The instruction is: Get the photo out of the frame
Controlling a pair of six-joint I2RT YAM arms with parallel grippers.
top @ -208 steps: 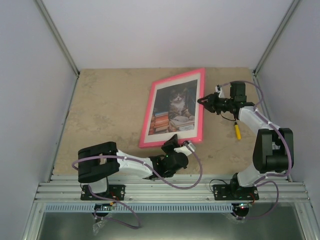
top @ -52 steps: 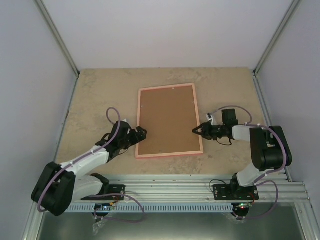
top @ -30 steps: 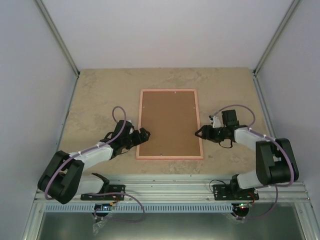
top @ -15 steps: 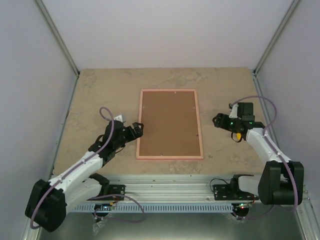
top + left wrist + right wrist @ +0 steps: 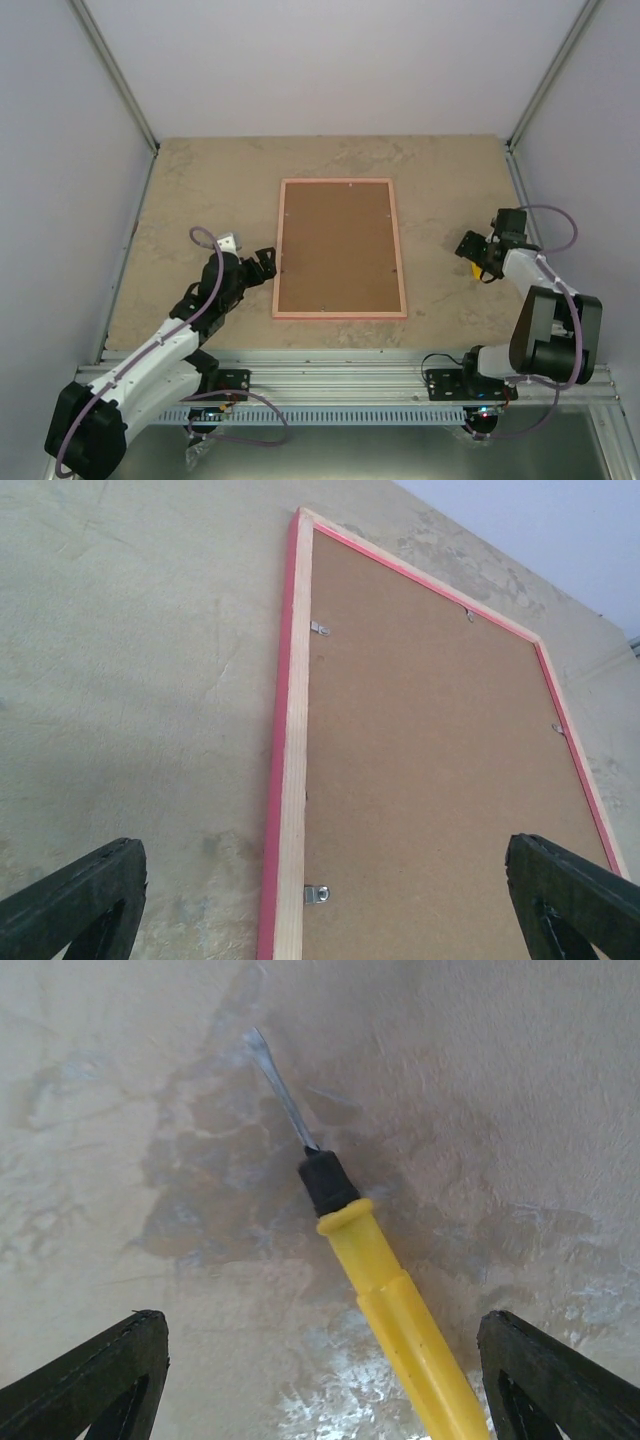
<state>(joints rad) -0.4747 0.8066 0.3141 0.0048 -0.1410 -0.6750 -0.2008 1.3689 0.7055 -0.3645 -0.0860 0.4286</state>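
Note:
I will move my right gripper down to the screwdriver's yellow handle (image 5: 476,271) (image 5: 414,1348) and close it on the thick part of the handle.
The frame (image 5: 340,248) lies face down in the middle of the table, brown fibreboard back up, with a thin pink rim around it. The photo is hidden under that back. In the left wrist view the frame (image 5: 440,760) shows small metal tabs (image 5: 316,892) along its left edge. My left gripper (image 5: 262,265) is open just off the frame's lower left edge, holding nothing; in its own view the left gripper (image 5: 325,920) straddles that edge. My right gripper (image 5: 472,252) is open, well right of the frame, with nothing held.
A yellow-handled screwdriver (image 5: 400,1310) lies on the table between the right gripper's (image 5: 325,1388) spread fingers, blade pointing away, touched by neither finger. From above only a bit of the screwdriver (image 5: 470,267) shows. Grey walls enclose the table on three sides.
The frame, face up at first, now lies back up. In the last second the right gripper left the frame's right edge, moved right over the screwdriver and opened wider. The left arm drew back slightly.

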